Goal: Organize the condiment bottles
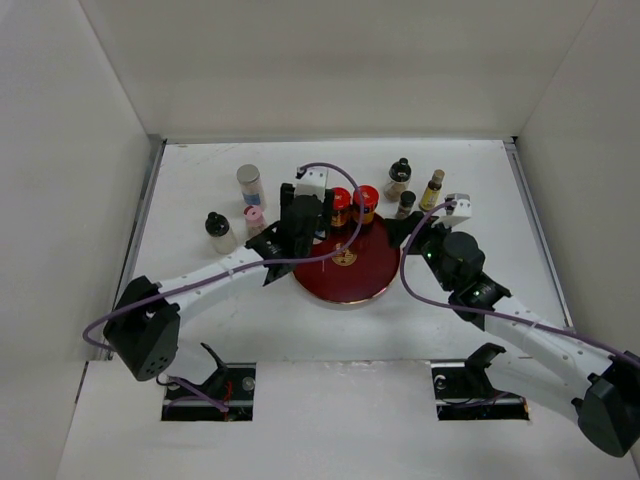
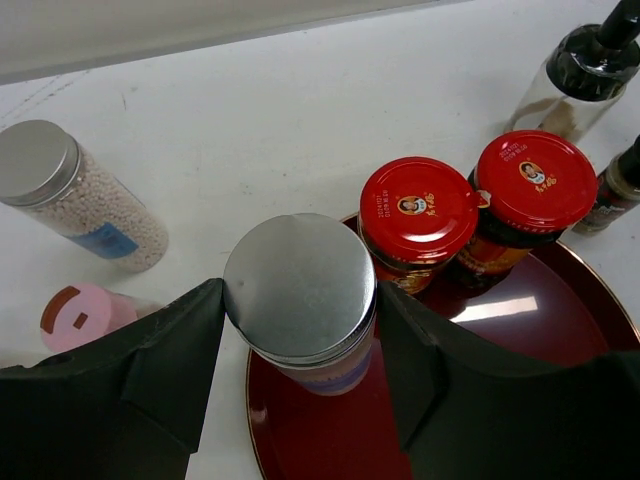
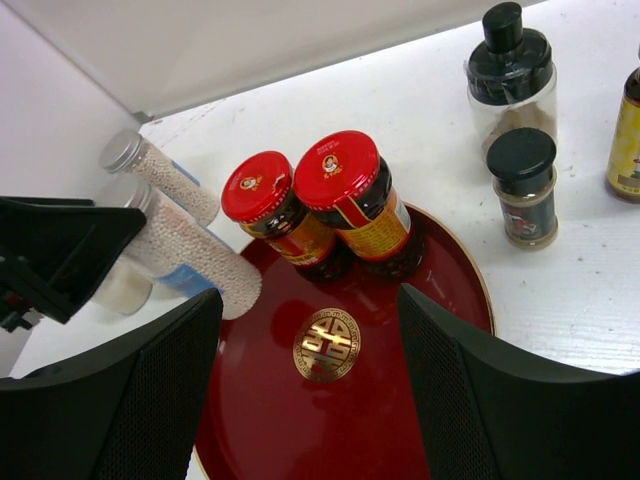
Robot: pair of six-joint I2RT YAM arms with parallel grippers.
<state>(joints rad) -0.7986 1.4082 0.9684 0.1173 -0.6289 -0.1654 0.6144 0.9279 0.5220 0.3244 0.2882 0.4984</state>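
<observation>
My left gripper will lower slightly next and release the silver-capped jar beside the red-capped jars, as the tray's open bottom is below it there.
My left gripper [image 2: 300, 305] is shut on a silver-capped clear jar [image 2: 298, 285] of white beads, held in the air over the left part of the dark red tray [image 2: 560, 330]. Two red-capped jars [image 2: 417, 205] [image 2: 535, 180] stand side by side at the tray's far edge. My right gripper [image 3: 310, 390] is open and empty at the tray's right edge, pointing toward the tray's gold emblem. A second silver-capped jar [image 1: 249, 180], a pink-capped one [image 1: 254, 215] and a black-capped one [image 1: 217, 226] stand left of the tray. The held jar also shows in the right wrist view [image 3: 190, 250].
Right of the tray stand a black-capped clear bottle [image 3: 510, 60], a small black-capped jar [image 3: 522, 160] and a slim amber bottle [image 1: 433, 188]. White walls enclose the table on three sides. The left arm [image 1: 220, 270] reaches across the near-left table.
</observation>
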